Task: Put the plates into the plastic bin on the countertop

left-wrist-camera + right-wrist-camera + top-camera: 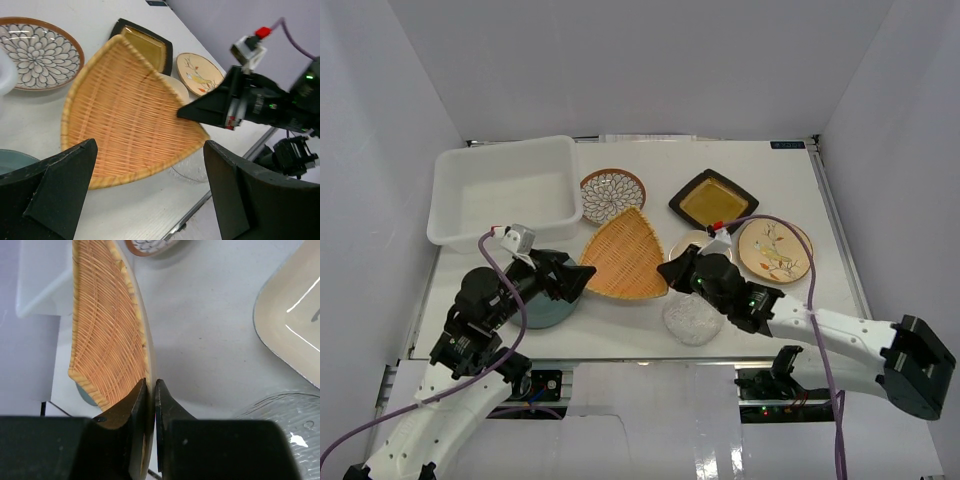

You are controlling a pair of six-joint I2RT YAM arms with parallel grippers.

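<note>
My right gripper carries the orange plate outward and to the left in the top view over the empty bin (pixel 506 188) (pixel 47 282) next, lowers it inside and releases.
The orange woven fan-shaped plate (pixel 625 255) is held above the table's middle. My right gripper (pixel 667 270) is shut on its right rim; the wrist view shows the jaws (pixel 150 385) pinching the woven edge (pixel 100 330). My left gripper (pixel 582 275) is open and empty at the plate's left edge, above the grey-blue plate (pixel 545 308). In the left wrist view the woven plate (pixel 125 110) lies ahead of the spread fingers (pixel 55 190). The white plastic bin (pixel 505 190) stands empty at the back left. The clear glass dish (pixel 693 318) sits under the right arm.
The petal-patterned plate (pixel 612 195) lies right of the bin. The black square plate (pixel 713 200), the cream floral plate (pixel 774 250) and the cream squarish bowl (pixel 695 243), partly hidden by my right gripper, lie on the right. The countertop's (pixel 800 180) metal rail runs along its right edge.
</note>
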